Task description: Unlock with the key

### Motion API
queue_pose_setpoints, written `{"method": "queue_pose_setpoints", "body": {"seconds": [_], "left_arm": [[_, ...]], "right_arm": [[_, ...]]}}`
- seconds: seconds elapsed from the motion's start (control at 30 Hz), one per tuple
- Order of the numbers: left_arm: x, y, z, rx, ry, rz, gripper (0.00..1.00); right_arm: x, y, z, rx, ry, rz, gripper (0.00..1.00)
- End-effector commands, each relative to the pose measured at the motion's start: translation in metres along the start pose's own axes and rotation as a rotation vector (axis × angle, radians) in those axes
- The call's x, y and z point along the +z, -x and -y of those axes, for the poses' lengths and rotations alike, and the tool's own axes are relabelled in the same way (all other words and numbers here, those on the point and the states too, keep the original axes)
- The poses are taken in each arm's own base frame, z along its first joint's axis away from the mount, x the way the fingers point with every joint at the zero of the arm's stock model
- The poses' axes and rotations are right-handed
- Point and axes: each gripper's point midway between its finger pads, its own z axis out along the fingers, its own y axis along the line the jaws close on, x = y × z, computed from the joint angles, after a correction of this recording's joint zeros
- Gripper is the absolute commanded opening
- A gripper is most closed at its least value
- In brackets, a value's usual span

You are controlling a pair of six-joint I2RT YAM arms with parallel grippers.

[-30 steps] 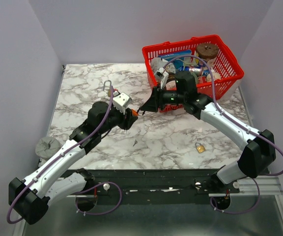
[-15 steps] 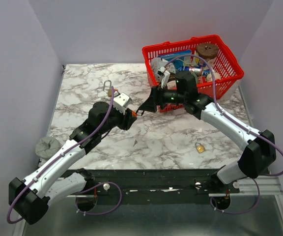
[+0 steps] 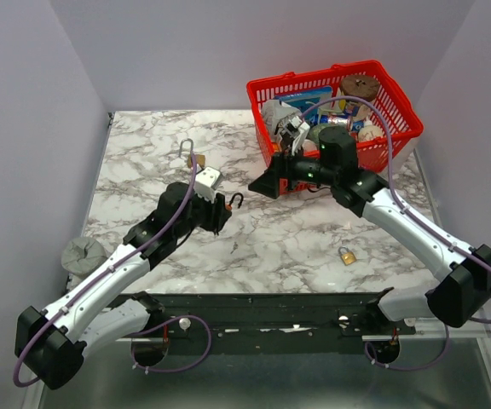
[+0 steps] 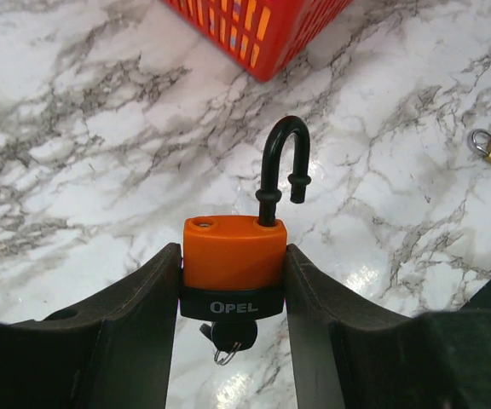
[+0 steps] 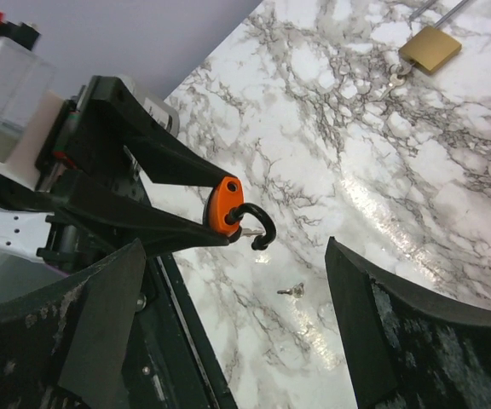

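The orange padlock's shackle is already open, so my left gripper will next move down and to the left in the top view, onto the marble near the brass padlock.
My left gripper (image 4: 231,256) is shut on an orange padlock (image 4: 233,251) with a black base marked OPEL. Its black shackle (image 4: 281,162) stands open, one leg out of the body. A key (image 4: 226,334) sticks in the bottom of the lock. In the top view the left gripper (image 3: 222,209) holds the lock (image 3: 228,203) above the table's middle. My right gripper (image 3: 259,183) is open and empty, a short way right of the lock. The right wrist view shows the lock (image 5: 224,204) and shackle (image 5: 254,223) beyond my open right gripper (image 5: 235,247).
A red basket (image 3: 399,102) full of items stands at the back right. A brass padlock (image 3: 191,155) lies at the back left and a small brass padlock (image 3: 346,255) at the front right. A loose small key (image 3: 235,249) lies on the marble. A grey object (image 3: 82,253) sits at the left edge.
The right gripper has let go at the orange padlock and drawn back to the right. The shackle now stands open. The left gripper has shifted slightly nearer with the lock.
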Motion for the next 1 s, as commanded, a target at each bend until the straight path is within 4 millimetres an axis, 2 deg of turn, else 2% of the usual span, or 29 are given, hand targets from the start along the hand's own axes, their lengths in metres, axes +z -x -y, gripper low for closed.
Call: {"method": "queue_pose_setpoints", "body": {"seconds": [0.0,0.03,0.2,0.4,0.57,0.7,0.97], "left_arm": [[-0.004,-0.013,-0.003,-0.123,0.039,-0.021,0.0],[-0.004,-0.024,-0.004,-0.14,0.046,-0.044,0.0],[-0.004,-0.054,-0.012,-0.241,0.093,-0.126,0.0],[-0.002,-0.087,-0.034,-0.315,0.185,-0.268,0.0],[0.007,-0.094,-0.053,-0.333,0.221,-0.338,0.0],[0.018,-0.108,-0.072,-0.367,0.246,-0.408,0.0],[0.031,-0.109,-0.113,-0.385,0.288,-0.44,0.0]], "right_arm": [[-0.009,0.0,0.003,-0.04,-0.023,0.021,0.97],[-0.011,0.0,0.001,-0.035,-0.009,0.023,0.97],[-0.02,0.003,-0.007,-0.048,0.03,0.048,0.97],[-0.03,-0.002,-0.003,-0.046,0.025,0.056,0.98],[-0.035,-0.005,0.001,-0.043,0.02,0.059,0.98],[-0.038,-0.007,0.005,-0.043,0.012,0.062,0.98],[-0.046,-0.009,0.005,-0.063,-0.003,0.084,0.98]]}}
